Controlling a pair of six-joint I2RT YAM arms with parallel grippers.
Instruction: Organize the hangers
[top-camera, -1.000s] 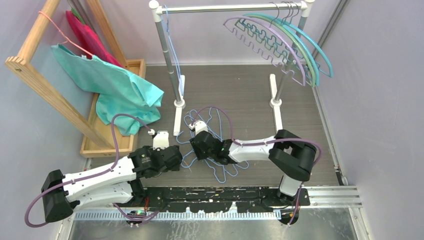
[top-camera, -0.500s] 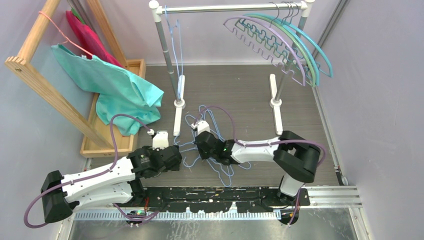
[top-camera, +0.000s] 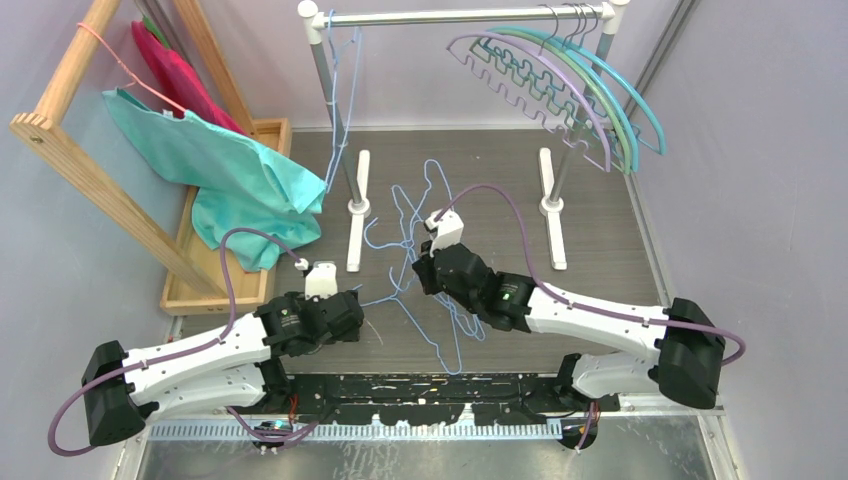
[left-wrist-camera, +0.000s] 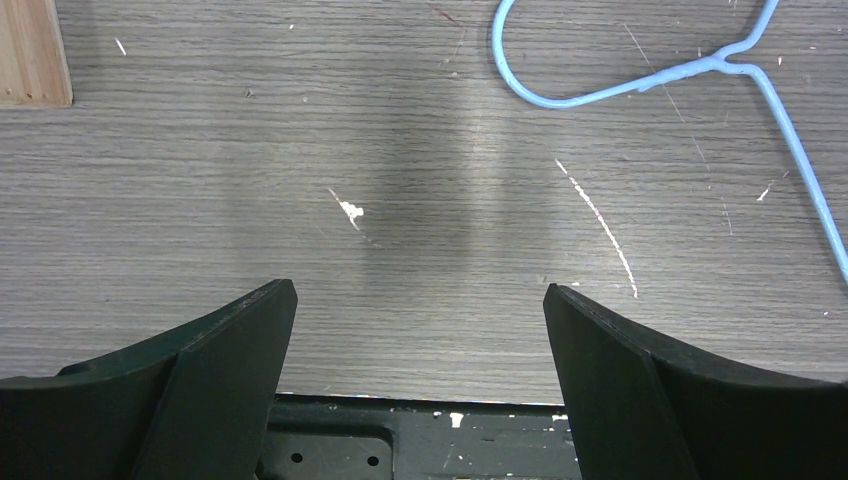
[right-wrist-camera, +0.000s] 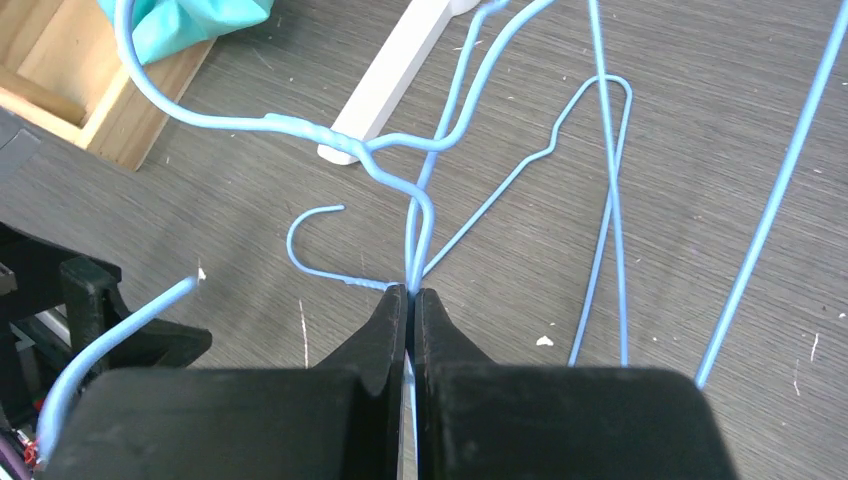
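Observation:
I next raise my right gripper outward to release the hanger on the bar (top-camera: 450, 16) beside the hanging light-blue one, as the bar is above and outward of my gripper.
My right gripper (top-camera: 420, 265) is shut on a light-blue wire hanger (right-wrist-camera: 421, 215) and holds it above the table, with other blue wire hangers (top-camera: 410, 245) tangled in and dangling from it. In the right wrist view the jaws (right-wrist-camera: 411, 292) are pinched on the wire just below the hook's twist. Another light-blue hanger (top-camera: 340, 100) hangs at the left end of the rack bar (top-camera: 450, 16). Arched teal, green and purple hangers (top-camera: 560, 80) hang at the right end. My left gripper (top-camera: 352, 308) is open and empty, low over the table (left-wrist-camera: 420, 292), with a blue hanger's hook (left-wrist-camera: 600, 90) lying ahead of it.
The rack's white feet (top-camera: 356, 215) stand on the table, one also in the right wrist view (right-wrist-camera: 390, 90). A wooden frame with a teal garment (top-camera: 230, 170) on a pink hanger and a wooden tray (top-camera: 215, 280) stand at the left. Walls close in on both sides.
My right arm has moved up and slightly back, lifting part of the bunch of blue wire hangers off the table. The left arm has not moved.

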